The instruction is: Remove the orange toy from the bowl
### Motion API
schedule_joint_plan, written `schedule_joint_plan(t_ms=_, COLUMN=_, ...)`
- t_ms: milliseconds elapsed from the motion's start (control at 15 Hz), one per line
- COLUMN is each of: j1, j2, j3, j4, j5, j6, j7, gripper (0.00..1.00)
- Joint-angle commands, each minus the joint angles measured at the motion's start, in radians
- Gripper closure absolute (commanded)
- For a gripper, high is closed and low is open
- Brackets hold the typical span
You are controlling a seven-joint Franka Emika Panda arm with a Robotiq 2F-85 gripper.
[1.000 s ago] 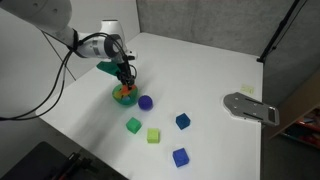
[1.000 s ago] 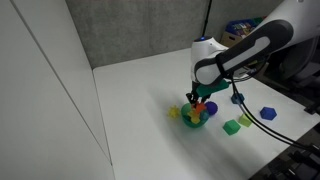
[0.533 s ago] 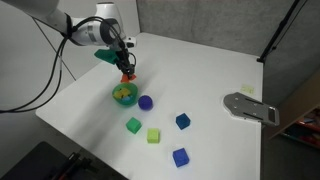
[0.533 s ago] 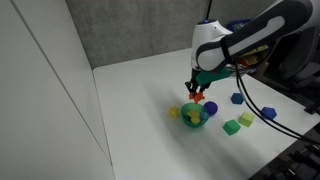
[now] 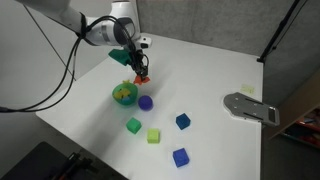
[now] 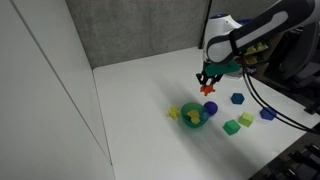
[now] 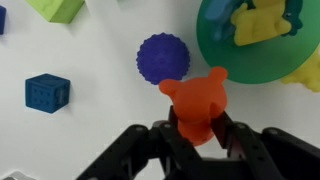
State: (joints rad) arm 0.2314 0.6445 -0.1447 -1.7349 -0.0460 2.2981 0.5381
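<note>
I will next move my gripper away from the bowl (image 5: 124,94), past the purple ball (image 7: 163,57), and down toward the bare patch of table near the yellow-green cube.
My gripper (image 7: 198,130) is shut on the orange toy (image 7: 196,100), a small chunky orange-red figure, and holds it in the air. In both exterior views the toy (image 5: 142,77) (image 6: 208,89) hangs above the table, beyond and beside the green bowl (image 5: 124,94) (image 6: 195,116). In the wrist view the bowl (image 7: 222,55) lies at the upper right with a yellow toy (image 7: 262,22) inside it. The purple ball (image 7: 163,57) sits on the table just past the held toy.
A purple ball (image 5: 145,102), green cube (image 5: 133,126), yellow-green cube (image 5: 153,135) and two blue cubes (image 5: 183,121) (image 5: 180,157) lie on the white table. A grey metal plate (image 5: 250,107) lies at the edge. A yellow toy (image 6: 174,113) lies beside the bowl.
My gripper has risen out of the bowl with the orange toy and moved away from it, toward the back of the table. The bowl and blocks have stayed put.
</note>
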Motion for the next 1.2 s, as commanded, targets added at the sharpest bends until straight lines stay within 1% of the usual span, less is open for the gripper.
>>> schedule_joint_plan(t_ms=0, j1=-0.039, j2=-0.025, j3=-0.029, j4=-0.031, j5=-0.013, j6=0.008, j7=0.051, gripper=0.88)
schedule_joint_plan(t_ms=133, j1=-0.064, j2=-0.025, j3=-0.049, j4=-0.044, j5=-0.012, j6=0.022, j7=0.07, gripper=0.88)
schedule_joint_plan(t_ms=400, j1=-0.115, j2=-0.024, j3=-0.074, j4=-0.096, j5=0.001, j6=0.096, j7=0.096, gripper=0.88)
schedule_joint_plan(t_ms=533, j1=-0.127, j2=-0.02, j3=-0.085, j4=-0.117, j5=-0.003, j6=0.112, j7=0.108, gripper=0.88)
schedule_joint_plan(t_ms=600, j1=-0.129, j2=-0.022, j3=-0.086, j4=-0.125, j5=-0.005, j6=0.104, j7=0.106, gripper=0.71)
schedule_joint_plan(t_ms=667, j1=-0.131, j2=-0.028, j3=-0.083, j4=-0.135, j5=-0.006, j6=0.092, j7=0.098, gripper=0.38)
schedule_joint_plan(t_ms=733, j1=-0.133, j2=-0.039, j3=-0.073, j4=-0.146, j5=-0.005, j6=0.077, j7=0.078, gripper=0.42)
schedule_joint_plan(t_ms=800, j1=-0.132, j2=-0.047, j3=-0.068, j4=-0.156, j5=-0.006, j6=0.071, j7=0.069, gripper=0.42)
schedule_joint_plan(t_ms=933, j1=-0.134, j2=-0.071, j3=-0.046, j4=-0.178, j5=0.001, j6=0.065, j7=0.033, gripper=0.29)
schedule_joint_plan(t_ms=1133, j1=-0.148, j2=-0.124, j3=0.004, j4=-0.212, j5=0.022, j6=0.049, j7=-0.05, gripper=0.05)
